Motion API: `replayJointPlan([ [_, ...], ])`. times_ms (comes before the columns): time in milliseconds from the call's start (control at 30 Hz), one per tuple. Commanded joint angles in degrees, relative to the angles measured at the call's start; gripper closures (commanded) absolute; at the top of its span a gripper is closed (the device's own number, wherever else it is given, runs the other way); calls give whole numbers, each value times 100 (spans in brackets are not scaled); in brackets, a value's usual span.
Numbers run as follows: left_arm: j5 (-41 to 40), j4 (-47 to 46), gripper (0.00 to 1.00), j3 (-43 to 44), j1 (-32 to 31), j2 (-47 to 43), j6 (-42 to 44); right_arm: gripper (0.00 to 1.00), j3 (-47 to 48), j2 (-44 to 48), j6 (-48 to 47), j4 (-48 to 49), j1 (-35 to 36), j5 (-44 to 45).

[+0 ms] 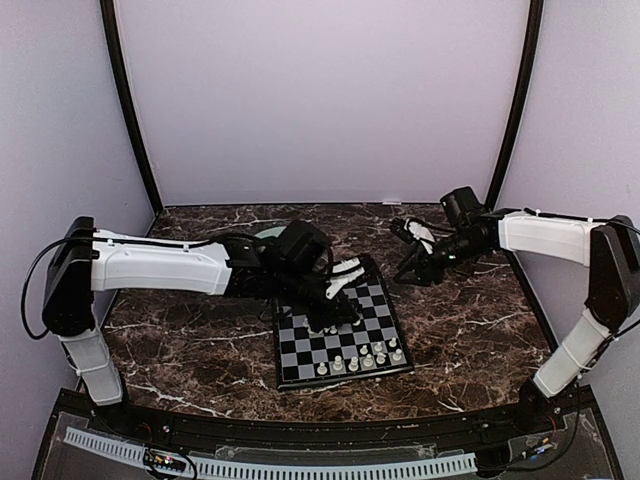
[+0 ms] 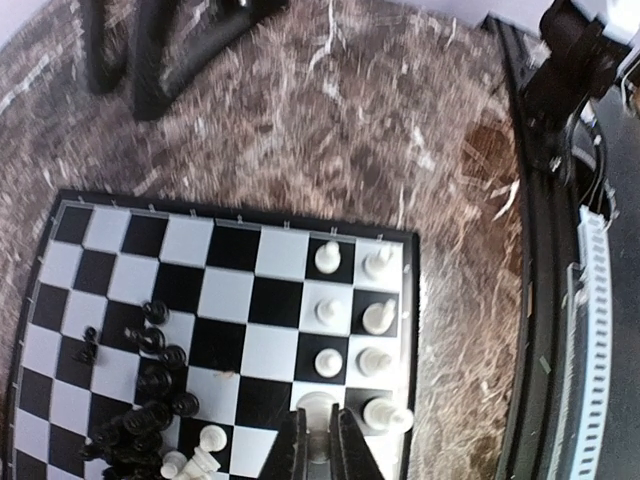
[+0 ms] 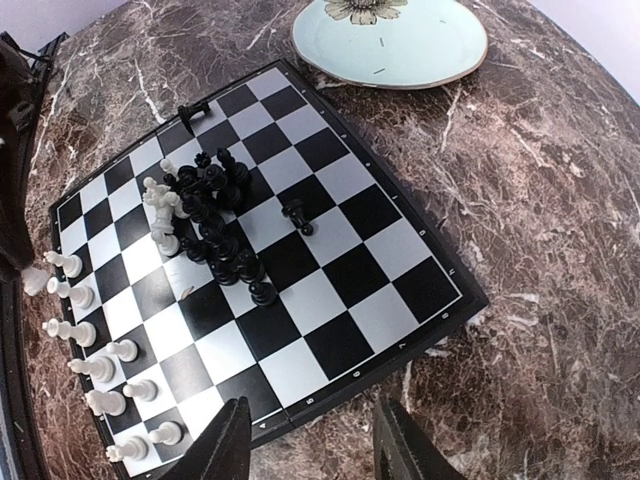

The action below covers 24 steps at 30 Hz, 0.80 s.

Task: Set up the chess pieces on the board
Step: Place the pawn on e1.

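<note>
Next, the left gripper moves down, sets the white pawn (image 2: 318,408) on the white square beside the standing pawns and releases it, because that square continues their row.
The chequered board (image 1: 300,350) lies mid-table, also in the left wrist view (image 2: 230,245) and the right wrist view (image 3: 340,270). White pieces (image 1: 367,358) stand in two rows along its near edge (image 2: 378,315) (image 3: 100,368). Black pieces (image 3: 215,215) are heaped mid-board (image 2: 150,400), with a few white ones (image 2: 195,462) among them. My left gripper (image 1: 338,318) (image 2: 318,445) is shut on a white pawn (image 2: 318,408), over a white square beside the standing rows. My right gripper (image 1: 412,270) (image 3: 315,450) is open and empty, above the table just off the board's right edge.
A pale green plate (image 3: 390,40) with a flower print lies beyond the board's far-left corner, mostly hidden by my left arm in the top view (image 1: 268,232). One black piece (image 3: 297,215) lies alone on its side; another (image 3: 195,108) lies near the left edge. The table's raised rim (image 2: 545,300) runs along the front.
</note>
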<state>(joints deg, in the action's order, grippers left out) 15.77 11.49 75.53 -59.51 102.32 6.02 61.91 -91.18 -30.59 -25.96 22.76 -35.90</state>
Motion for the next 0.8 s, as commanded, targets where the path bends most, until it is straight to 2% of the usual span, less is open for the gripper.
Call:
replayJointPlan([
  [0,-4,576,99,201,-58,230,318,56,6,11,-95,381,22,109],
  [767,-360,827,97,550,-245,1094,316,56,-47,98,-189,341,21,145],
])
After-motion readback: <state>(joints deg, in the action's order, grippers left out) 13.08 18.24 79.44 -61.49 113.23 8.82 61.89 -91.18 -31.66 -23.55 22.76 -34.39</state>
